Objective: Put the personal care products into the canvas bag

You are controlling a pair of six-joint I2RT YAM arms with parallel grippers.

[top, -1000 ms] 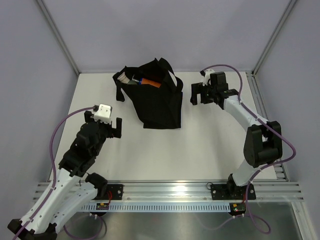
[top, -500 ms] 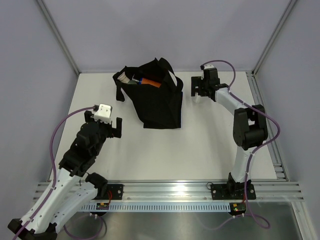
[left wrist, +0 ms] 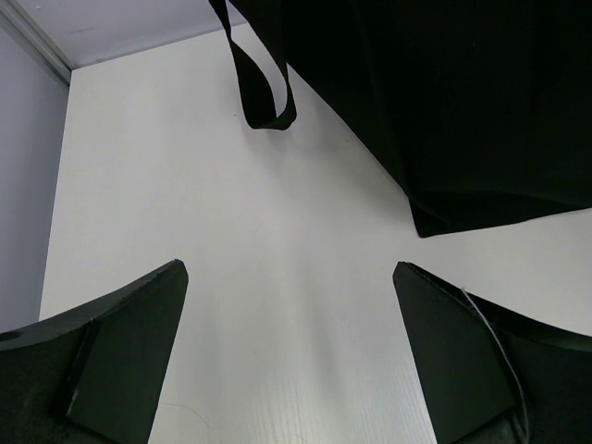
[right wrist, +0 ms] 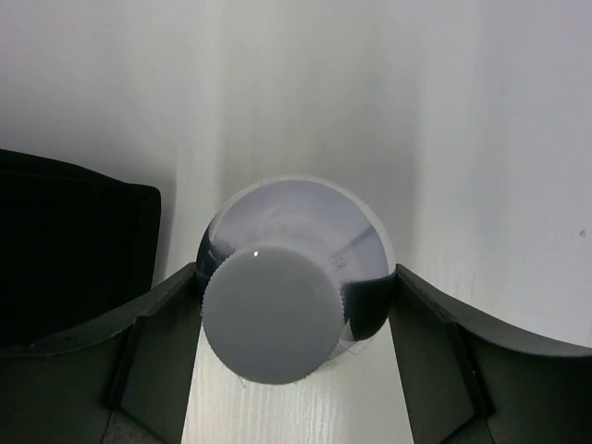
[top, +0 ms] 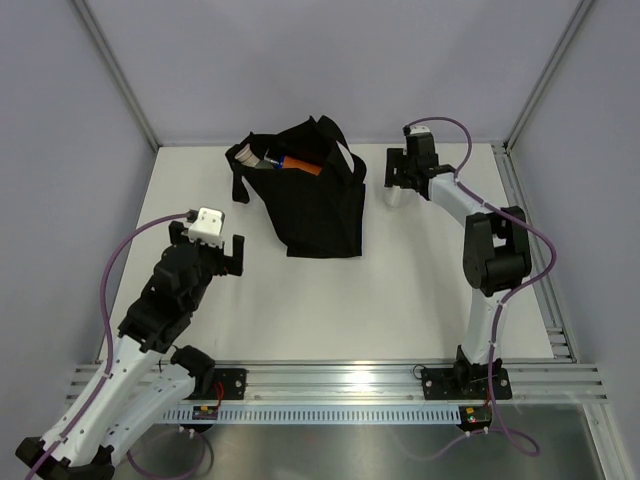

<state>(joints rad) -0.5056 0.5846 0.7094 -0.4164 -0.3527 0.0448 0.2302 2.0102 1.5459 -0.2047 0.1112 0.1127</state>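
Observation:
I need to lift my right gripper's silver bottle left in the top view next, over the bag's black side to the bag's opening (top: 303,151), then lower and release it.
The canvas bag (top: 315,205) stands open at the back centre, black, with a blue-and-orange bottle (top: 297,163) and a pale one (top: 266,157) showing in its mouth. To its right a small silver bottle (right wrist: 310,217) with a grey screw cap stands on the table. My right gripper (right wrist: 294,273) is over it from above, both fingers touching its sides. The same bottle (top: 396,196) shows as a pale spot under my right gripper (top: 404,180). My left gripper (left wrist: 289,273) hangs wide open and empty, left of the bag (left wrist: 444,92). Other personal care products are already in the bag.
A loose bag strap (left wrist: 264,83) lies on the table ahead of the left gripper. The bag's black side (right wrist: 65,250) is close on the left of the silver bottle. Grey walls and metal frame posts (top: 530,90) enclose the white table.
The right arm swung left and back toward the bag, came down over the silver bottle, and its jaws narrowed onto it. The left arm and the bag have not moved.

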